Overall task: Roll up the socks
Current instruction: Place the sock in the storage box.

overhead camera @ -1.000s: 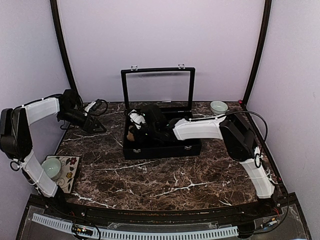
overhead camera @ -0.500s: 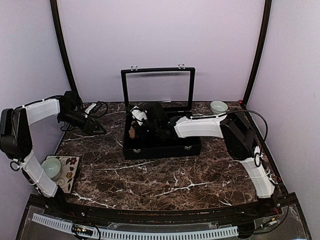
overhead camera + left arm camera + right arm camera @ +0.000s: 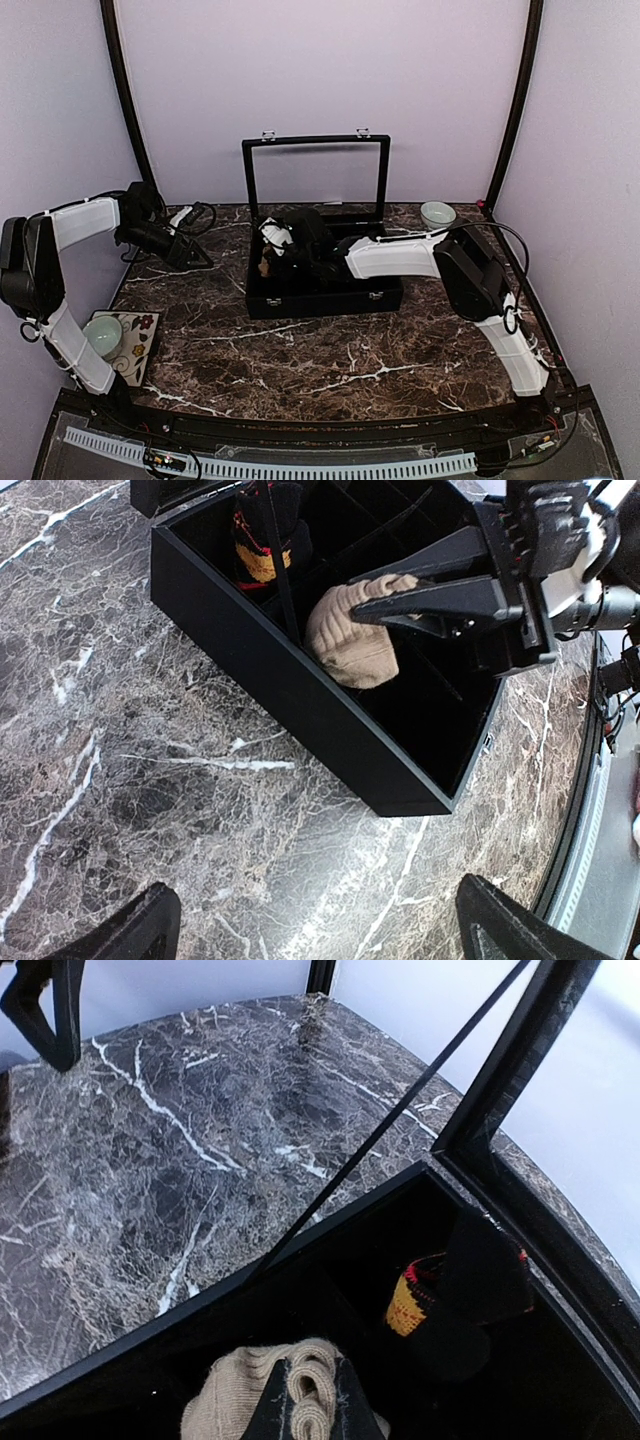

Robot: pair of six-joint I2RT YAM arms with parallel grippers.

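Observation:
My right gripper holds the tan sock's cuff fold just above the section of the box beside the argyle sock, which lies in the neighbouring section. Next it will go down a little and release the fold.
Both socks are in the left end of the open black box (image 3: 330, 298). The tan sock (image 3: 235, 1400), rolled into a bundle, hangs just above a compartment, and my right gripper (image 3: 308, 1405) is shut on a fold of its cuff. From the left wrist view, that tan sock (image 3: 350, 640) sits under the right gripper's fingers (image 3: 430, 595). The black argyle sock (image 3: 450, 1300) is bunched in the neighbouring compartment, also seen as the argyle sock (image 3: 262, 540) at the box's far corner. My left gripper (image 3: 315, 935) stands wide open over bare marble left of the box, holding nothing.
The box's glass lid (image 3: 315, 175) stands upright behind it. A small pale bowl (image 3: 437, 213) sits at the back right. A bowl (image 3: 103, 334) rests on a patterned tile (image 3: 138, 345) at the front left.
My right gripper has shifted slightly back and up with the tan sock still in it. The left arm has barely moved.

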